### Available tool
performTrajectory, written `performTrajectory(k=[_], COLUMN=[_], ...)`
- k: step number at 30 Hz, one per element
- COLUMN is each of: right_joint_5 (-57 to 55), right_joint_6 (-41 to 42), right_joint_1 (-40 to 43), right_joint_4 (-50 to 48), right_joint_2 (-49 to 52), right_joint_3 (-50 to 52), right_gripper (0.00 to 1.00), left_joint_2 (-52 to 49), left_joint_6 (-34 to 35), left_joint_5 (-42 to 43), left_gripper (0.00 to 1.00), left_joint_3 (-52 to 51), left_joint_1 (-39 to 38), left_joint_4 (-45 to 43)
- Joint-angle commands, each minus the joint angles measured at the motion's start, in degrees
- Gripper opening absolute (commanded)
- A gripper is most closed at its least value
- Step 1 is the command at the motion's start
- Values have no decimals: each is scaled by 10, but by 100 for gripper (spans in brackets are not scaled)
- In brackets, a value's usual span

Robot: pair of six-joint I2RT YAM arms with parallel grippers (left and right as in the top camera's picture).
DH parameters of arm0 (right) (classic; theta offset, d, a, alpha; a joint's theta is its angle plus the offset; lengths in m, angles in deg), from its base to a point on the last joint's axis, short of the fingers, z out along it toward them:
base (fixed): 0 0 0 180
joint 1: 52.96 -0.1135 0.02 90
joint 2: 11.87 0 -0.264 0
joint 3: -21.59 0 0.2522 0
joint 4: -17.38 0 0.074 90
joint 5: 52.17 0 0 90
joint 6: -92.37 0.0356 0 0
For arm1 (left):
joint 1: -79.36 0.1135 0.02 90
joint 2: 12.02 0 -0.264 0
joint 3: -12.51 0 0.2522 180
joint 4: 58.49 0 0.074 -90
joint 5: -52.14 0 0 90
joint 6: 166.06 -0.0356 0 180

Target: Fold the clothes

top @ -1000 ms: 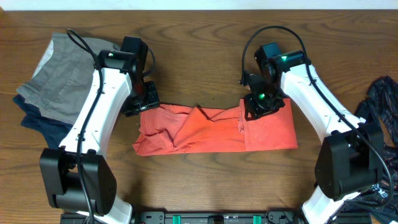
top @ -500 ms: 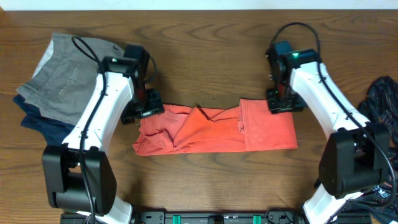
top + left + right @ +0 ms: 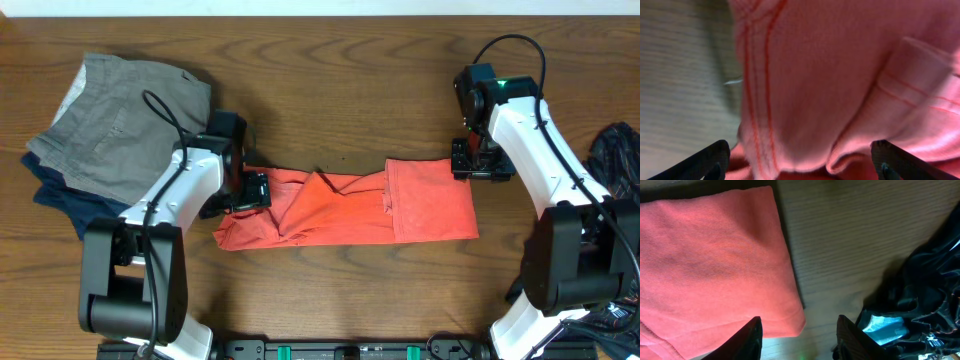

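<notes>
I will lower my left gripper a little onto the shirt's rumpled end and close it there, because the bunched hem [image 3: 238, 214] [image 3: 792, 161] already lies between its open fingers.
The coral-red T-shirt [image 3: 340, 210] lies in a long folded strip across the middle of the table, rumpled on its left half; its lettering is hidden. My left gripper [image 3: 248, 190] is open over the shirt's left end, and in the left wrist view its fingers [image 3: 800, 167] straddle a bunched hem of the shirt [image 3: 840, 75] without closing on it. My right gripper [image 3: 470, 165] is open at the shirt's upper right corner. In the right wrist view its fingers [image 3: 797, 340] straddle the shirt's corner [image 3: 715, 255].
A grey folded garment [image 3: 120, 120] lies on a navy one [image 3: 70, 200] at the back left. A black patterned garment [image 3: 615, 160] lies at the right edge, close to the right gripper in the right wrist view [image 3: 925, 280]. The table is wood [image 3: 330, 90].
The right gripper has moved right, from the shirt's middle fold to its upper right corner. The left gripper has lowered onto the shirt's left end. The shirt has not moved.
</notes>
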Motion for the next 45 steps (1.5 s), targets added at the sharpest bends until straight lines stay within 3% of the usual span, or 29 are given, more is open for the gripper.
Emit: performTrajectory(k=[1,6,10,12,15,19,23,28,33,37,45], right_joint_5=[-10,-9,-9,-9,-10,-10,-10,-9,-10,-9,13], right_joint_6=[9,8,8,8,8,8,-6,-27,-55,-57,-66], right_joint_1=[6,6,6,6,8,21,55,106,138,141,140], right_joint_4=[-1,0,0,0,0,0,0,0,5,6,7], right_joint_2=[-9,-9,-9,-9,-9,-9,-9,-9,-9,-9,-9], right_joint_3=[3,3,3,3,3,3,3,3,3,3,3], right_gripper=[46,46,47,46,46,46,46,46,45,45,45], left_joint_2=[-18,-39,-41,-41,-41,-36,-19,-4,1,3,3], left_joint_6=[-21,-21,-21,-21,-25,-24,-7,6,25,50,146], left_joint_5=[-11,17,45,45,42,26,-33,-37,51,136,134], left_gripper=[91,89,67,49,6,6,6,6,6,6,6], left_joint_3=[-21,-40,-41,-41,-39,-1,85,182,242,245,245], left_joint_1=[3,3,3,3,4,19,50,77,55,0,-162], left_joint_4=[-21,-49,-48,-48,-47,-1,106,198,259,261,160])
